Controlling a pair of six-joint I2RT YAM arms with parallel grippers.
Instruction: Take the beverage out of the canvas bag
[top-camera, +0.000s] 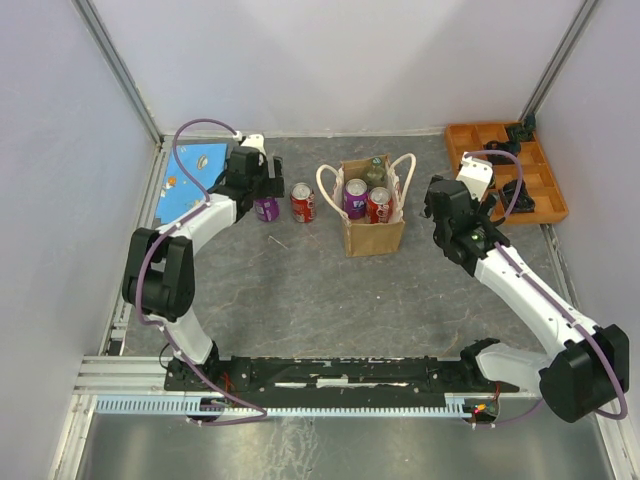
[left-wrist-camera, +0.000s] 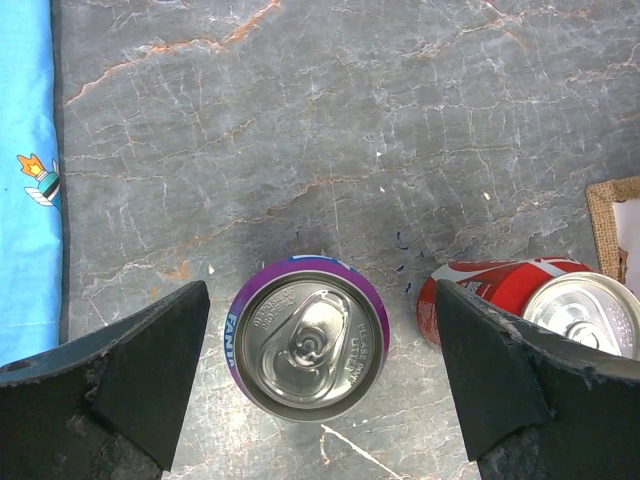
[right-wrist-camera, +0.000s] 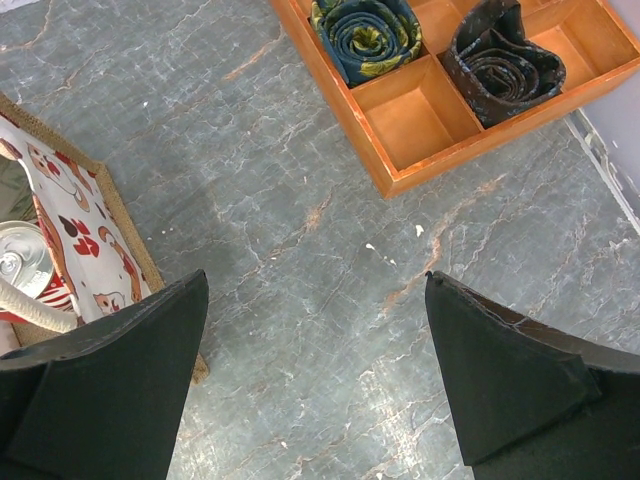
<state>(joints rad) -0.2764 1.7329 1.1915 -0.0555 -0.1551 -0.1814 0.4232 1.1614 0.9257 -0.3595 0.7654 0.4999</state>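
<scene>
To the right in the top view, then down into the bag, my left gripper will go around the bag's red can (top-camera: 380, 201), since it still stands inside.
The tan canvas bag (top-camera: 373, 222) stands upright mid-table with cream loop handles. It holds a purple can (top-camera: 355, 197), a red can (top-camera: 378, 203) and a green bottle (top-camera: 375, 171). A purple Fanta can (left-wrist-camera: 307, 337) stands on the table to the bag's left, with a red cola can (left-wrist-camera: 530, 298) beside it; both also show in the top view, purple (top-camera: 266, 207) and red (top-camera: 302, 202). My left gripper (left-wrist-camera: 320, 340) is open, its fingers apart on either side of the purple can without touching it. My right gripper (right-wrist-camera: 315, 300) is open and empty, over bare table right of the bag (right-wrist-camera: 95, 235).
An orange compartment tray (top-camera: 505, 170) with rolled dark items stands at the back right, and its corner shows in the right wrist view (right-wrist-camera: 420, 115). A blue printed cloth (top-camera: 190, 175) lies at the back left. A small thin pale vein in the tabletop's marble pattern (top-camera: 277, 241) lies near the cans.
</scene>
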